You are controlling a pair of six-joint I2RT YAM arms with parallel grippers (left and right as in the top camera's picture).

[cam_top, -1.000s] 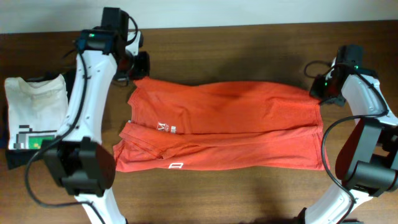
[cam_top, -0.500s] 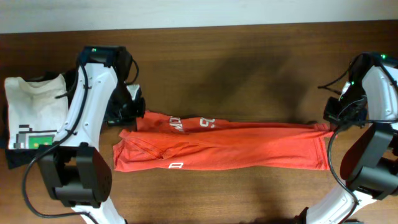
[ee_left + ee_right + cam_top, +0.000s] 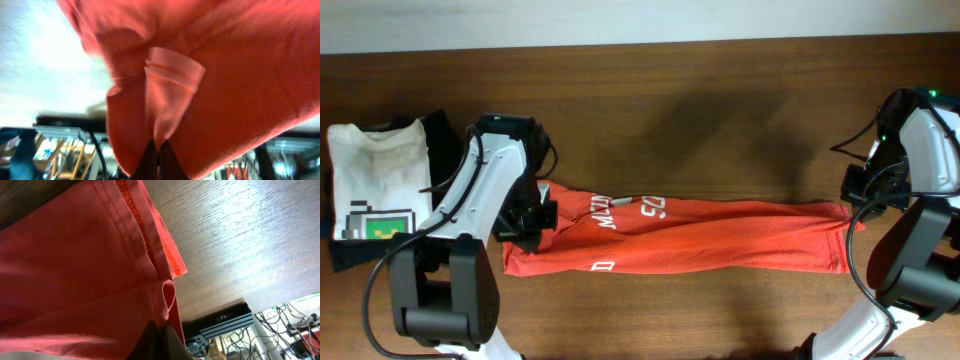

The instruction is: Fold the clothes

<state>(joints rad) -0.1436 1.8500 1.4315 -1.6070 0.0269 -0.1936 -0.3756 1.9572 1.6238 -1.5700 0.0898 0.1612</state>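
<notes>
My left gripper moves the pinched end outward and down next and lets go of it, since the shirt's far edge (image 3: 558, 189) still lies outward and below.
The red-orange T-shirt (image 3: 700, 235) lies as a long narrow band across the table, with white lettering showing near its left end. My left gripper (image 3: 533, 222) is shut on the shirt's left end, and red cloth (image 3: 225, 75) fills the left wrist view above the pinched fingertips (image 3: 159, 159). My right gripper (image 3: 852, 207) is shut on the shirt's right end. In the right wrist view a stitched hem fold (image 3: 150, 235) runs into the closed fingers (image 3: 162, 339).
A white T-shirt with a green pixel graphic (image 3: 378, 180) lies on a black folded garment (image 3: 442, 140) at the far left. Brown wooden table (image 3: 720, 110) stretches behind the shirt. More of the table shows below the shirt.
Both grippers pulled the shirt's far edge toward the front, over the near half. The shirt went from a wide spread to a narrow folded band. The left gripper moved furthest forward.
</notes>
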